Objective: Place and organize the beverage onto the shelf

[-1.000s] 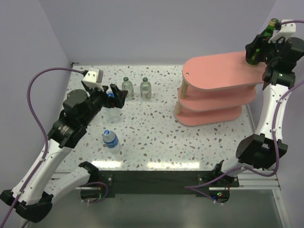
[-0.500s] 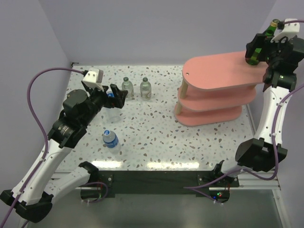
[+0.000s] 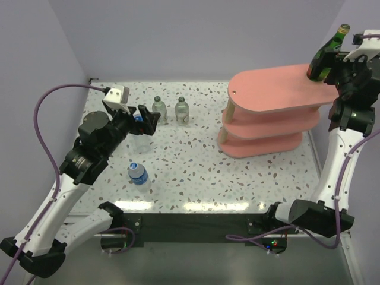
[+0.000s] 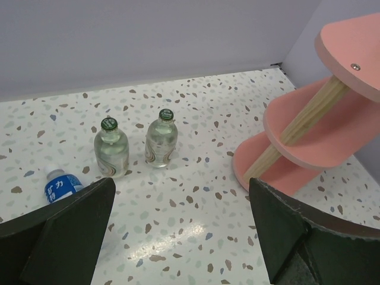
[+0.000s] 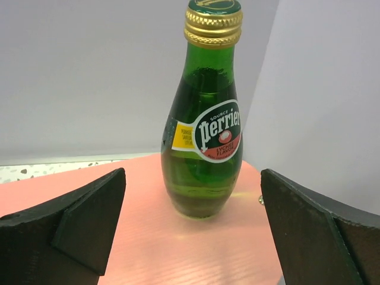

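Note:
My fingers are empty, so I will next swing my left gripper left in the top view and tilt down over the green bottle near the table's left edge.
A dark green bottle with a gold cap [image 5: 205,133] stands upright on the top board of the pink shelf [image 3: 267,95], at its far right end [image 3: 325,54]. My right gripper [image 5: 193,237] is open just in front of it and to its right, not touching; it also shows in the top view [image 3: 338,66]. My left gripper [image 3: 142,122] is open and empty high over the table [image 4: 178,237]. Two clear bottles with green caps [image 4: 111,148] [image 4: 161,139] stand ahead of it. A blue-labelled bottle [image 4: 59,187] sits by its left finger. A second blue-labelled bottle [image 3: 138,173] stands nearer the front.
The shelf's two lower boards [image 4: 297,139] and wooden posts [image 4: 303,122] stand at the right of the speckled table [image 3: 190,160]. Lilac walls close the back and both sides. The right arm rises beside the shelf's right end.
My right gripper has let go of the dark green bottle and drawn back to the right, leaving it standing on the top board. The left arm has not moved.

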Controlling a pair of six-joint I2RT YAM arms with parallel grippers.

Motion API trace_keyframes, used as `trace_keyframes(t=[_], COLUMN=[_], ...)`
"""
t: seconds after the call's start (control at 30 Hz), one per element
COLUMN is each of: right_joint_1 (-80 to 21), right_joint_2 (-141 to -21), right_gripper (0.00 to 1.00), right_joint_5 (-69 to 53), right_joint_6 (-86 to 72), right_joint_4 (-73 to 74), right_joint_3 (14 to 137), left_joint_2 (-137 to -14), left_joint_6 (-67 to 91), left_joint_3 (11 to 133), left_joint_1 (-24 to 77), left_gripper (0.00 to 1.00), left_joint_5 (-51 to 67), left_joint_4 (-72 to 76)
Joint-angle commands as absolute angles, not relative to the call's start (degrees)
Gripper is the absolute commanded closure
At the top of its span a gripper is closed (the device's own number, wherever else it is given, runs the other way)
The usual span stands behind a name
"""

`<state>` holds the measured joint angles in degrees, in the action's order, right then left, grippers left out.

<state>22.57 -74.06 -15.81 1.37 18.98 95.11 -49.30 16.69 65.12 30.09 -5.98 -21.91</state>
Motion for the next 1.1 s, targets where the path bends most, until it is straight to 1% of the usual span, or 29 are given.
trace_keyframes(t=[0.0, 0.13, 0.2, 0.23, 0.27, 0.3, 0.33, 0.4, 0.43, 0.47, 0.53, 0.57, 0.6, 0.63, 0.7, 0.77, 0.8, 0.83, 0.87, 0.9, 0.97, 1.0, 1.07], right_joint_1=[22.8, 22.7, 22.8, 22.8, 22.8, 22.8, 22.7, 22.5, 22.2, 22.0, 21.2, 20.9, 20.5, 20.1, 18.4, 15.4, 9.8, 6.4, 3.0, -3.0, -8.0, -12.6, -17.1], right_joint_2=[-71.1, -67.0, -65.0, -64.9, -64.7, -63.7, -63.3, -62.7, -62.6, -62.4, -62.2, -62.1, -62.4, -62.4, -62.4, -62.1, -61.7, -61.4, -60.7, -60.6, -60.9, -62.3, -63.7], right_gripper=[0.01, 0.01, 0.01, 0.01, 0.01, 0.01, 0.01, 0.01, 0.01, 0.01, 0.01, 0.01, 0.01, 0.01, 0.01, 0.01, 0.02, 0.03, 0.04, 0.05, 0.05, 0.06, 0.07], right_joint_5=[-13.6, -13.4, -16.5, -18.6, -21.2, -24.1, -31.3, -38.0, -43.3, -46.9, -51.5, -56.5, -58.6, -61.1, -66.7, -68.2, -66.5, -64.7, -62.7, -60.1, -57.3, -56.2, -52.7], right_joint_6=[2.3, 2.5, 3.9, 6.7, 8.6, 10.6, 15.4, 20.7, 26.6, 29.2, 35.9, 41.2, 44.8, 51.5, 56.1, 55.6, 54.1, 48.8, 45.9, 44.4, 44.1, 44.9, 48.1], right_joint_4=[22.0, 25.9, 31.5, 34.8, 40.3, 42.3, 44.4, 51.1, 53.8, 58.1, 63.2, 67.3, 69.9, 72.4, 76.7, 75.9, 72.3, 69.6, 63.3, 61.5, 59.1, 59.2, 60.0], right_joint_3=[94.4, 92.1, 92.3, 94.5, 95.3, 95.6, 95.9, 96.9, 97.9, 98.3, 99.9, 100.0, 100.3, 100.1, 99.1, 96.8, 95.7, 93.4, 92.0, 90.7, 88.9, 89.4, 89.6], left_joint_2=[-49.6, -49.7, -50.0, -50.2, -50.4, -50.5, -50.7, -50.9, -50.9, -51.2, -51.7, -52.1, -52.4, -52.5, -52.7, -52.9, -52.9, -52.8, -52.6, -52.4, -51.6, -51.2, -50.3], left_joint_6=[14.9, 14.2, 13.8, 13.5, 13.4, 13.2, 13.0, 13.0, 13.3, 13.5, 14.7, 15.2, 15.6, 16.6, 17.7, 19.7, 20.3, 21.7, 22.5, 22.8, 24.2, 24.6, 25.7], left_joint_3=[68.0, 69.5, 70.7, 71.0, 71.3, 71.6, 71.7, 71.8, 71.9, 71.9, 72.1, 72.2, 72.4, 72.5, 72.9, 73.2, 73.6, 73.7, 73.8, 74.0, 74.1, 73.8, 73.7], left_joint_1=[30.1, 30.2, 30.2, 30.2, 30.1, 30.2, 30.2, 30.2, 30.2, 30.2, 30.2, 30.2, 30.1, 30.2, 30.1, 30.1, 30.1, 30.1, 30.1, 30.1, 29.9, 29.8, 29.5], left_gripper=[0.00, 0.00, 0.00, 0.00, 0.00, 0.00, 0.00, 0.00, 0.00, 0.00, 0.00, 0.00, 0.00, 0.00, 0.00, 0.00, 0.00, 0.00, 0.00, 0.00, 0.00, 0.00, 0.00], left_joint_5=[-4.6, -4.6, -5.1, -5.4, -5.8, -6.1, -6.3, -7.9, -8.6, -10.0, -11.2, -12.4, -12.9, -13.5, -16.6, -21.8, -23.6, -25.6, -29.1, -30.3, -34.9, -36.4, -40.7], left_joint_4=[-19.2, -20.1, -21.4, -21.8, -22.7, -22.8, -23.1, -23.6, -23.7, -24.3, -24.9, -25.7, -26.2, -26.5, -28.5, -31.5, -32.7, -34.0, -36.4, -37.3, -40.1, -40.7, -42.6])
